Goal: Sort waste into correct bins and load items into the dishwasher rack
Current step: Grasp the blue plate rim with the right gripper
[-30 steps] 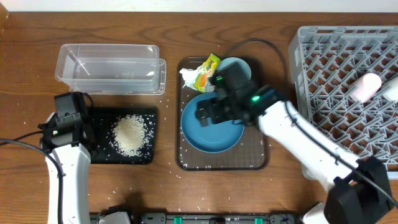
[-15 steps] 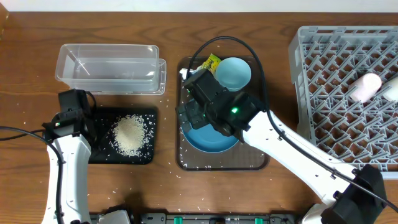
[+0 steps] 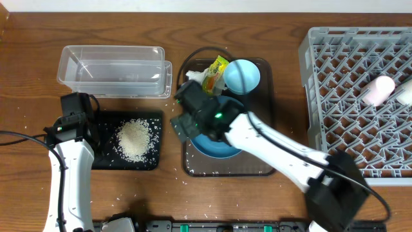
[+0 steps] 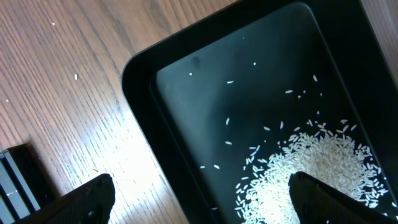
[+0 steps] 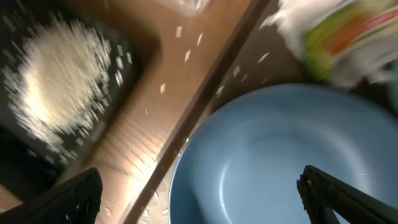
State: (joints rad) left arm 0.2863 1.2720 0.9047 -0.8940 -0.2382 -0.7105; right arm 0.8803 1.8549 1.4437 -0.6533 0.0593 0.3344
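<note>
The right gripper lowers next, easing back and toward the black tray, onto the dark-blue dish's rim facing the black tray, since this rim shows between its open fingers.
The white rice heap (image 3: 134,140) lies in the black tray (image 3: 103,161). My left gripper (image 3: 78,111) hangs open over that tray's left end; the left wrist view shows its fingers (image 4: 205,205) straddling the tray's edge (image 4: 205,74) and the rice (image 4: 311,168). My right gripper (image 3: 183,124) is open and empty over the left rim of the dark-blue dish (image 3: 222,145), which fills the right wrist view (image 5: 280,155) between its fingers (image 5: 205,199). The tissue with wrapper (image 3: 209,74) lies next to the light-blue bowl (image 3: 242,75). The chopsticks are out of view.
The clear tub (image 3: 112,67) stands behind the black tray. The dish, bowl and tissue sit on the brown tray (image 3: 257,169). The grey rack (image 3: 347,90) at the right holds the pink cup (image 3: 378,89) and the white cup (image 3: 405,93). Loose rice grains dot the table.
My right arm has swung left, from above the dish's middle to the brown tray's left edge, uncovering the bowl. My left arm has barely moved.
</note>
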